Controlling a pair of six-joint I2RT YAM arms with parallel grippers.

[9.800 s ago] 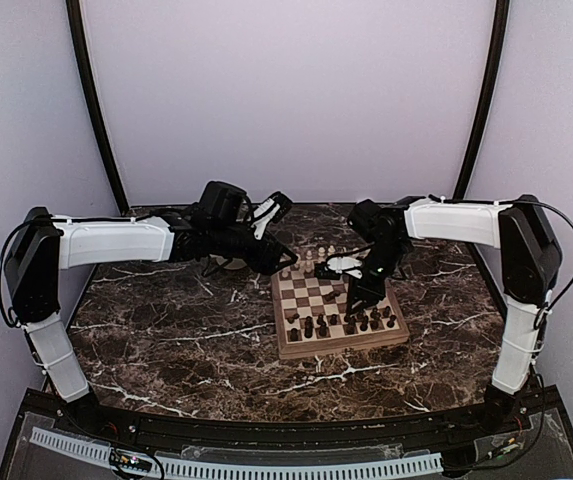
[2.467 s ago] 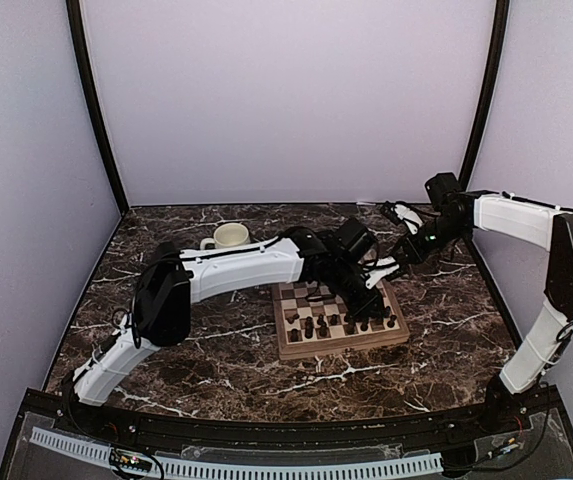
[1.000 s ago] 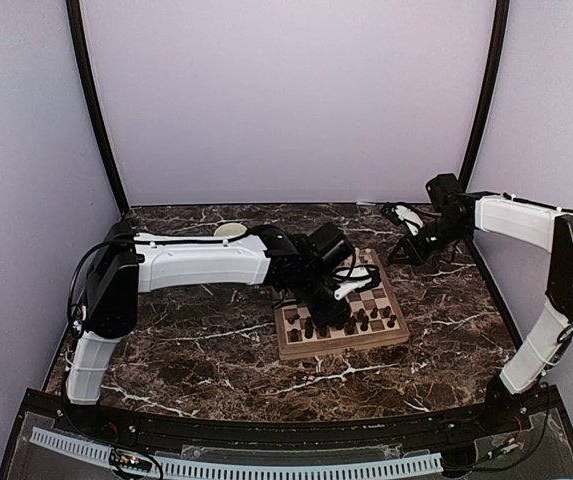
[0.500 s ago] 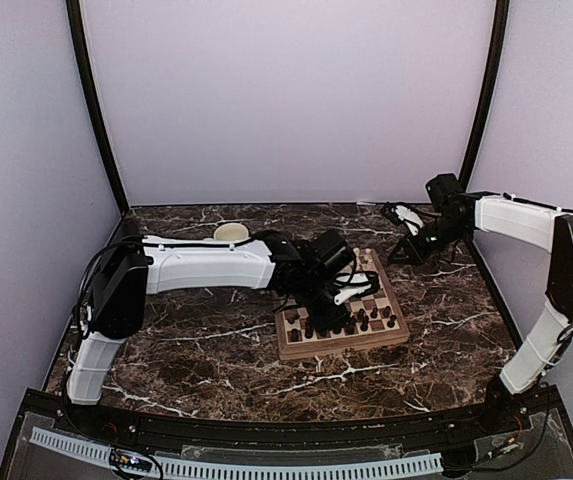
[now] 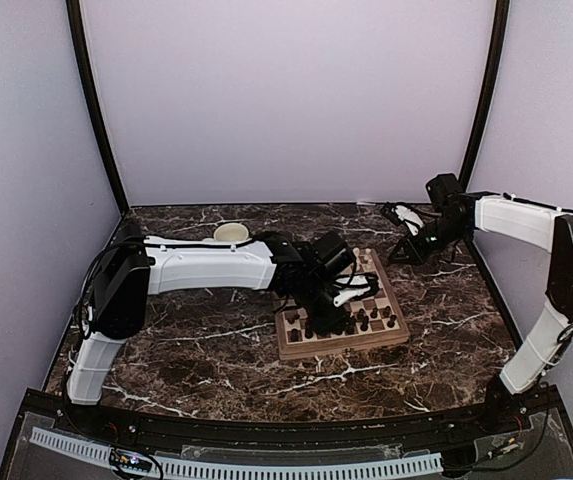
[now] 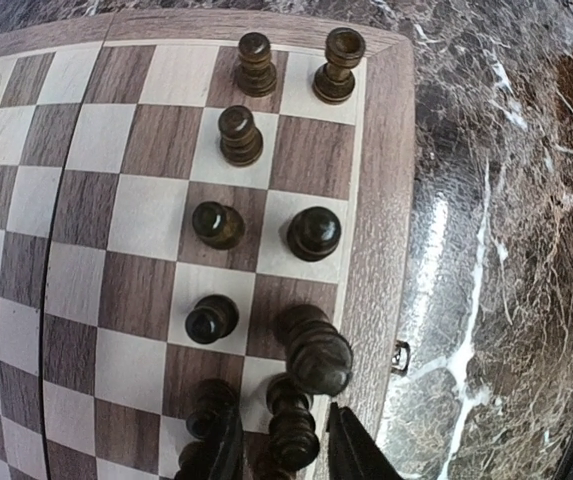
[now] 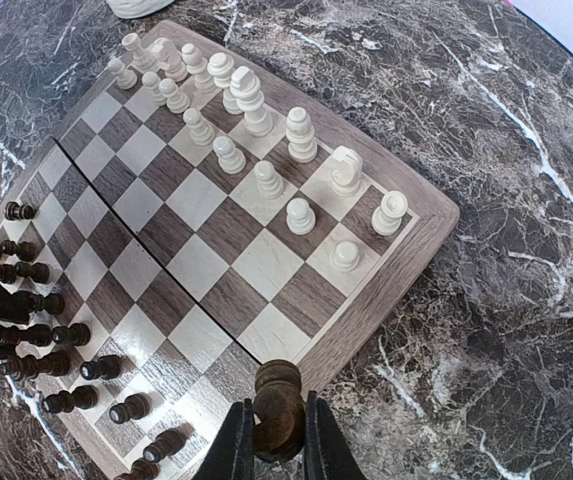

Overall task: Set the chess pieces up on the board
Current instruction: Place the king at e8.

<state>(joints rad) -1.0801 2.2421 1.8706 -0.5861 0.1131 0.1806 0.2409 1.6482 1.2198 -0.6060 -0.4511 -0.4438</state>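
The right gripper moves back and down onto the near row's empty square (image 5: pixel 378 326) by the corner piece next, since that square lies below and back of it.
The board (image 5: pixel 336 345) lies mid-table. Dark chess pieces (image 5: pixel 356 322) stand in its near rows, also in the left wrist view (image 6: pixel 239 135). White chess pieces (image 7: pixel 248 100) fill the far rows. My left gripper (image 5: pixel 344 298) hangs low over the dark rows. Its jaws (image 6: pixel 284 445) stand open on either side of a dark piece (image 6: pixel 294 432) beside the board's rim (image 6: pixel 381 200), with a gap showing. My right gripper (image 5: pixel 403 255) is at the back right, off the board. It (image 7: pixel 278 440) is shut on a dark piece (image 7: pixel 278 405), held beside the board's right edge (image 7: pixel 406 260).
A cream mug (image 5: pixel 230 232) stands behind the left arm at the back, and its base shows in the right wrist view (image 7: pixel 138 6). Dark marble tabletop (image 5: pixel 196 340) surrounds the board. Purple walls close in the back and sides.
Over ten seconds my left arm swung from the mug across to the board's dark rows, and my right gripper withdrew to the back right. In the last second my left gripper edged slightly right.
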